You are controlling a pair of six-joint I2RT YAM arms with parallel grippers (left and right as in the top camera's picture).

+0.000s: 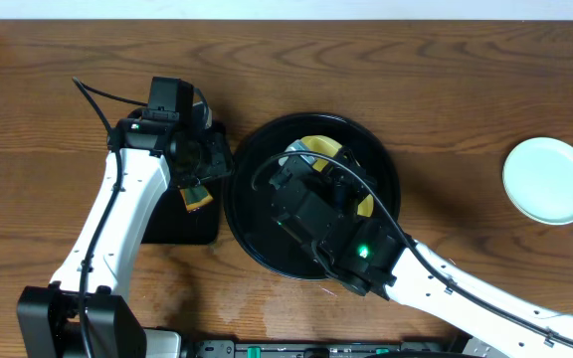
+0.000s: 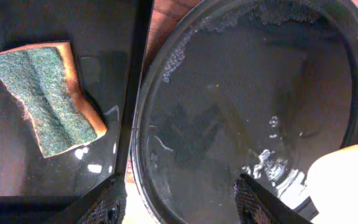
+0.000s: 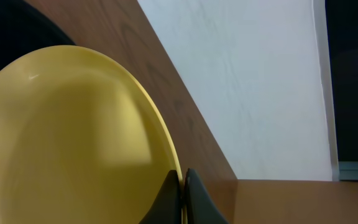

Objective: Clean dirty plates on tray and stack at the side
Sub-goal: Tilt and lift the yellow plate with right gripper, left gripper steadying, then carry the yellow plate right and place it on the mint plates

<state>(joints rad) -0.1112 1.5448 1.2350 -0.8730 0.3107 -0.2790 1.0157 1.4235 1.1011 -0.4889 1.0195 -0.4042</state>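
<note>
My right gripper will next carry the yellow plate (image 1: 318, 146) to the right in the overhead view and down onto the mint-white plate, since the mint-white plate is already set aside.
My right gripper (image 3: 183, 186) is shut on the rim of the pale yellow plate (image 3: 73, 143) and holds it tilted over the round black tray (image 1: 252, 234). In the overhead view the yellow plate (image 1: 318, 146) shows only partly from under the right arm. The round tray's wet floor (image 2: 241, 106) fills the right side of the left wrist view, with the yellow plate's edge (image 2: 347, 183) at the lower right. My left gripper (image 2: 185, 205) is open and empty, above the gap between the two trays. One mint-white plate (image 1: 550, 180) lies on the table at the far right. A wet smear is visible on the table in front of the round tray.
A small rectangular black tray (image 2: 17, 168) lies left of the round tray and holds a green-and-orange sponge (image 2: 45, 99), which also shows in the overhead view (image 1: 197, 196). The brown wooden table (image 1: 446, 89) runs to a white wall at the back.
</note>
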